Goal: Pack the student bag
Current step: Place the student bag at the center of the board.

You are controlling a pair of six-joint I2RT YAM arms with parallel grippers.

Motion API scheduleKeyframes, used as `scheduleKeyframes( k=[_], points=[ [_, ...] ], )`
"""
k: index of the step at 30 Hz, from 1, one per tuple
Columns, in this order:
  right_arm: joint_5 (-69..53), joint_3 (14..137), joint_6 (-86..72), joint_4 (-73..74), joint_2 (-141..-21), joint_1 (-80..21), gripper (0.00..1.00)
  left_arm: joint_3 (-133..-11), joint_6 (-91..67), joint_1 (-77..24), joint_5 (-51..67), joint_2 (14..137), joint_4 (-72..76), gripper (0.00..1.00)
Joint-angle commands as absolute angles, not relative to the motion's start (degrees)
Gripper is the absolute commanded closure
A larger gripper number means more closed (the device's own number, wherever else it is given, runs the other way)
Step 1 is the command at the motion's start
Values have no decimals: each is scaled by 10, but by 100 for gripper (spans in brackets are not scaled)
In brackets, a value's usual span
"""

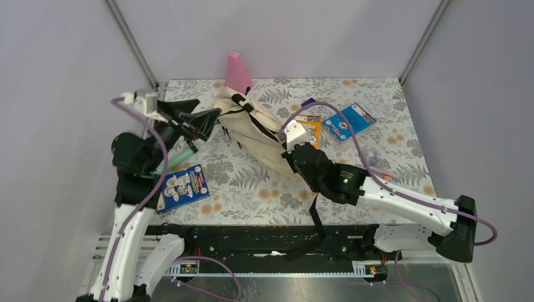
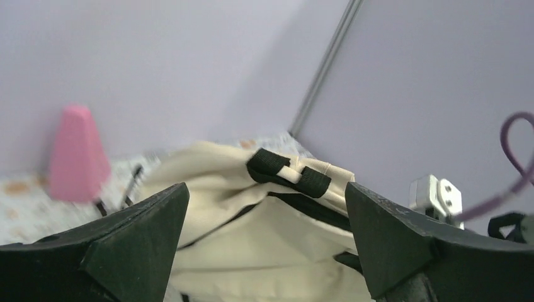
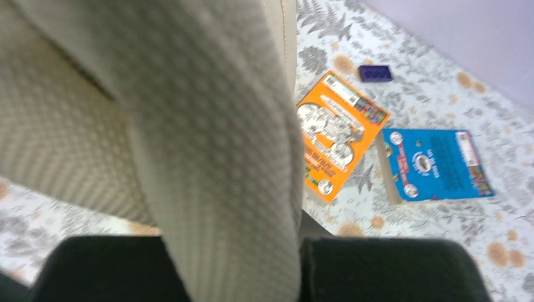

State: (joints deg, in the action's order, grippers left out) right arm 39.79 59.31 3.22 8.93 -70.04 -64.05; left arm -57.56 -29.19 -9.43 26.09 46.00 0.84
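Note:
The left gripper, fingers open and tipping down, lowers to the right in the top view onto the bag's zippered edge (image 1: 229,114) (image 2: 204,234) next, which lies below it.
The student bag (image 1: 252,129) is a cream fabric backpack with black straps, held up above the floral table by my right gripper. My left gripper (image 1: 209,106) hovers at the bag's left upper end with its jaws wide apart. In the left wrist view the bag (image 2: 252,239) fills the gap ahead of that gripper (image 2: 266,189), and nothing is held. My right gripper (image 1: 288,153) is at the bag's right lower side. In the right wrist view a fold of the textured bag fabric (image 3: 208,138) is pinched between its jaws (image 3: 236,264).
A pink cone-like object (image 1: 238,72) stands behind the bag. An orange booklet (image 1: 313,129), a blue booklet (image 1: 348,121) and a small dark blue block (image 3: 376,73) lie to the right. Another blue booklet (image 1: 182,187) and a teal item (image 1: 181,153) lie by the left arm.

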Motion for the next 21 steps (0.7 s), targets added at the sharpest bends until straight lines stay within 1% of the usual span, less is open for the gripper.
scheduleKeyframes(
  k=[1, 6, 8, 12, 14, 18, 20, 21],
  points=[
    [320, 654, -80, 134, -619, -633, 100, -541, -189, -87, 226, 401, 68, 1],
    [238, 703, -125, 228, -573, -628, 100, -532, -159, -83, 290, 396, 16, 1],
    [205, 732, -134, 273, -573, -620, 100, -513, -158, -83, 310, 377, 11, 1],
    [118, 760, -130, 328, -574, -586, 100, -476, -145, -83, 328, 322, 2, 1],
    [74, 756, -123, 336, -570, -554, 100, -474, -128, -83, 327, 314, -39, 1],
    [-45, 758, -121, 353, -565, -484, 100, -480, -92, -83, 336, 336, -78, 1],
    [-102, 756, -117, 359, -563, -461, 100, -491, -91, -81, 362, 359, -83, 1],
    [-127, 755, -116, 361, -563, -451, 100, -496, -94, -80, 395, 370, -82, 1]
  ],
)
